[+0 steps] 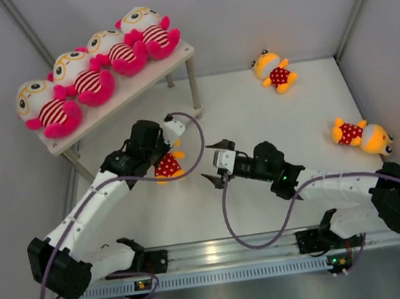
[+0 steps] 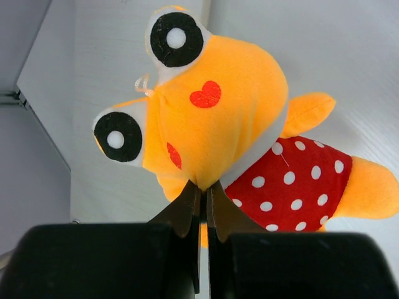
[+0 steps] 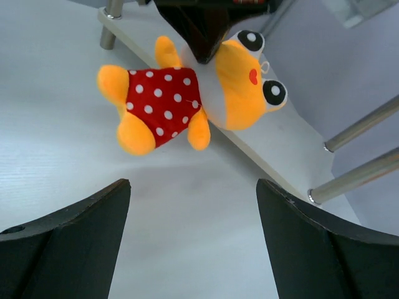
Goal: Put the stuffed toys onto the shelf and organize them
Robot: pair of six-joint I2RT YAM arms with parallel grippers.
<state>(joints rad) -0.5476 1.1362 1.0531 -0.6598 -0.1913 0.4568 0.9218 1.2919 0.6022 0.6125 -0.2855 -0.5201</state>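
The end of the shelf's lower board by the silver legs is bare, so I need to carry the toy in my left gripper outward onto that end next and let go of the toy's head.
Several larger white-headed striped toys [image 1: 101, 70] sit in a row on the shelf's top board [image 1: 133, 88]. My left gripper [image 1: 158, 153] is shut on a small yellow-orange toy in a red dotted shirt [image 1: 167, 166], pinching the lower edge of its head [image 2: 206, 124] and holding it above the table, in front of the shelf. My right gripper [image 1: 217, 163] is open and empty, facing that toy [image 3: 187, 93] from the right. Two more small yellow toys lie on the table, one at the back right [image 1: 273, 70] and one at the right [image 1: 360, 135].
The shelf's lower board [image 3: 280, 149] and silver legs [image 3: 361, 124] show behind the held toy in the right wrist view. Grey enclosure walls close in the table at the back and sides. A metal rail [image 1: 221, 253] runs along the near edge.
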